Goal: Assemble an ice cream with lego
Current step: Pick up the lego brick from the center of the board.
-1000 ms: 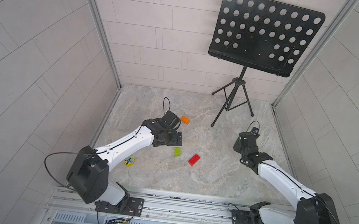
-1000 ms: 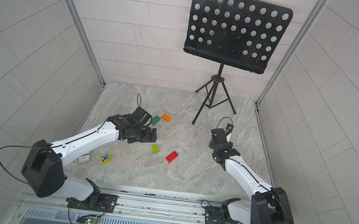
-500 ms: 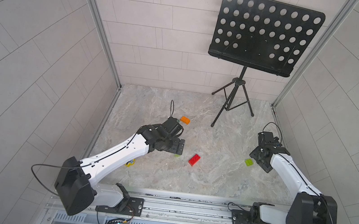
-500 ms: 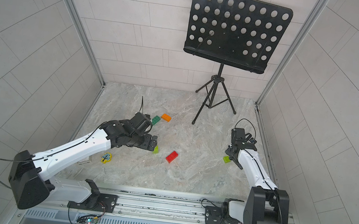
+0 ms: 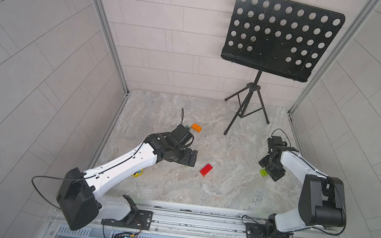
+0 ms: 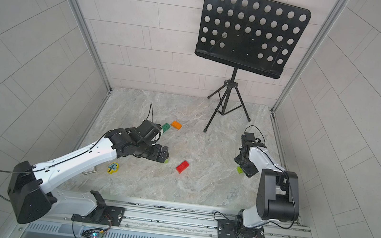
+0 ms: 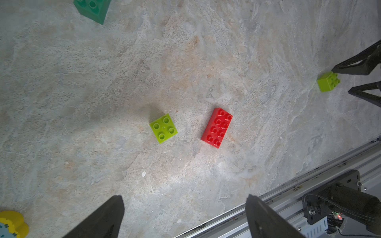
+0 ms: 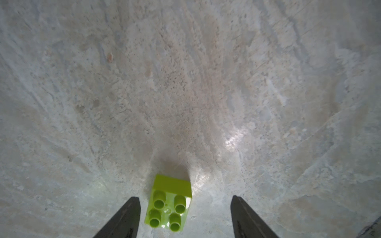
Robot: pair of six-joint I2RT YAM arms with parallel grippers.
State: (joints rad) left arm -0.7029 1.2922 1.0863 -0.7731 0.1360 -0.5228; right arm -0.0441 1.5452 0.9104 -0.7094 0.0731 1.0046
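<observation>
The studded lime-green brick point(image 5: 263, 173) sits off-center, nearer one finger, so the right gripper will next move down and toward the red brick point(image 5: 206, 170) to straddle the lime-green brick.
The lego bricks lie apart on the marble floor. Between the fingers of my right gripper point(image 8: 185, 206) stands one lime-green brick point(image 8: 169, 204), studs up; the gripper is open, and the brick is nearer one finger and touches neither. In both top views this brick point(image 5: 263, 172) sits at that gripper point(image 5: 269, 169). My left gripper point(image 5: 190, 158) hovers open over the other lime-green brick point(image 7: 163, 128), which is beside the red brick point(image 7: 216, 127) point(image 5: 206, 170). Behind my left arm lie the orange brick point(image 5: 196, 128) and the dark green brick point(image 6: 165, 127).
A black music stand point(image 5: 248, 107) has its tripod feet on the far floor. A flat yellow piece point(image 6: 112, 167) lies near my left forearm. The metal rail point(image 5: 196, 220) bounds the front, and tiled walls close the left, right and back.
My right arm has moved and now straddles a lime-green brick with its jaws wider. My left arm has drawn back toward the rail, over the other lime-green brick.
</observation>
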